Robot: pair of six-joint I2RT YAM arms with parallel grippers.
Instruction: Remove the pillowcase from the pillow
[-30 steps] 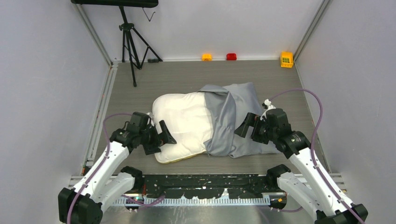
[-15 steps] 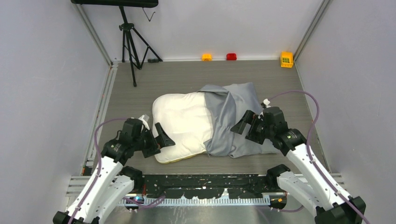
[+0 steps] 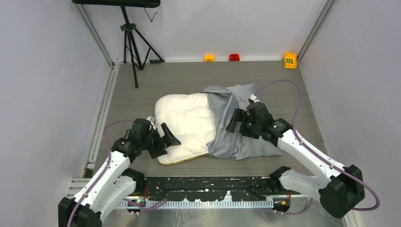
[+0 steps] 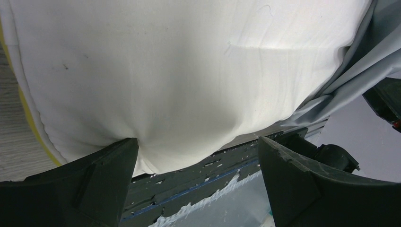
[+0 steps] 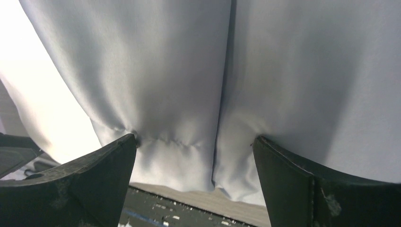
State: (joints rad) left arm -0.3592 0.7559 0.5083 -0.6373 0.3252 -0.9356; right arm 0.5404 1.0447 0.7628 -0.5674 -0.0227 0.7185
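My left gripper presses down into the pillow's near corner point(image 3: 169, 148) point(image 4: 183, 145) next and closes its fingers on the white cloth.
The pillow point(image 3: 184, 124) lies mid-table, its white quilted top bare on the left half, yellow edge at the front. The grey-blue pillowcase point(image 3: 239, 113) still covers its right half, bunched in folds at the middle. My left gripper point(image 3: 166, 138) is open at the pillow's front-left corner; in the left wrist view its left finger point(image 4: 108, 165) presses the white pillow point(image 4: 189, 71). My right gripper point(image 3: 235, 124) is open, both fingertips pushed into the pillowcase point(image 5: 189, 85) across a fold.
A black tripod point(image 3: 132, 42) stands at the back left. Small orange point(image 3: 209, 57), red point(image 3: 234, 57) and yellow point(image 3: 290, 59) blocks sit along the back wall. The black rail point(image 3: 208, 184) runs along the near edge. Walls close in both sides.
My right gripper has moved left and farther in, onto the bunched pillowcase. My left gripper drew back a little, then returned to the pillow's front-left corner.
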